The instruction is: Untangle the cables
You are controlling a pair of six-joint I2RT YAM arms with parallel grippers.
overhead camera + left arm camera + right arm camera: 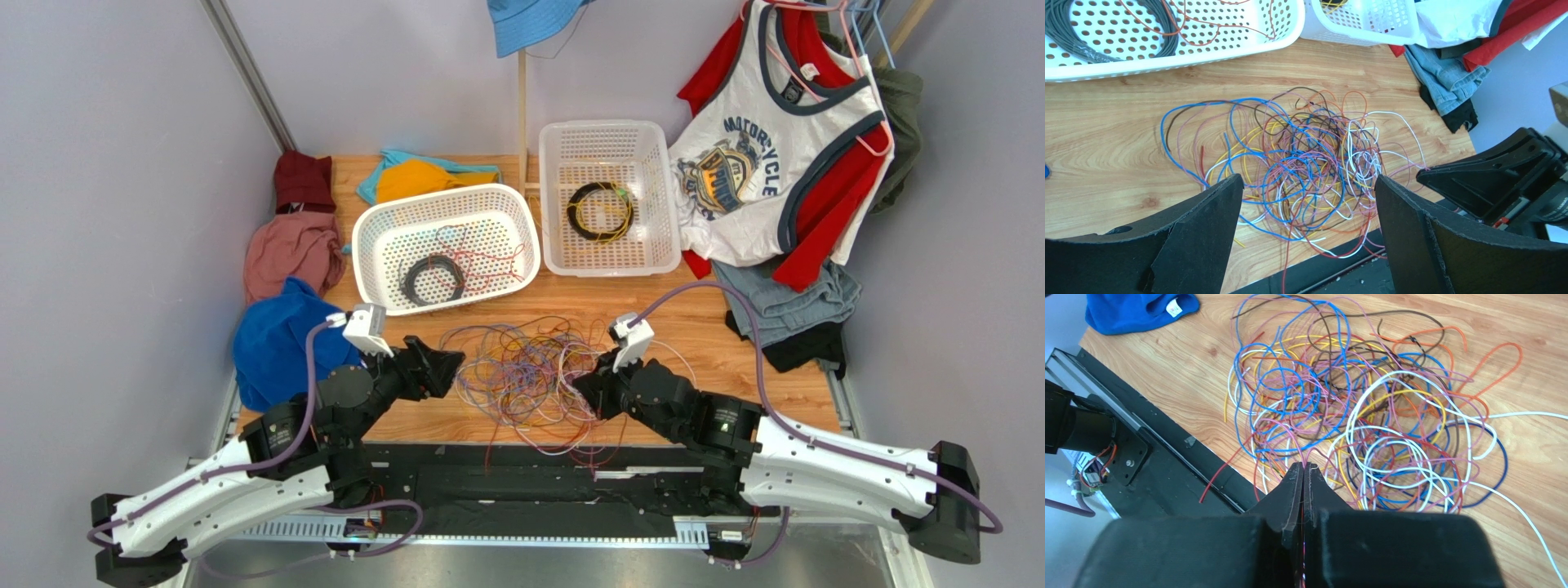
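Observation:
My left gripper moves over the knot toward my right gripper next and turns its open fingers to the pink cable (573,382), since that cable is pinched there.
The cables (530,368) lie in a messy knot of blue, pink, white, yellow, orange and red wires on the wooden table between my two grippers. In the left wrist view the cables (1303,159) spread just ahead of my left gripper (1308,184), which is open and empty at their left side (442,365). My right gripper (1303,468) is shut on thin pink strands at the knot's right edge (589,382). The cables (1364,410) fan out beyond its tips.
A white basket (374,239) holds a black coil and loose red wire. A second white basket (610,137) holds a black-yellow coil. Clothes lie at left (282,343) and right (785,306). A black rail (515,459) runs along the table's near edge.

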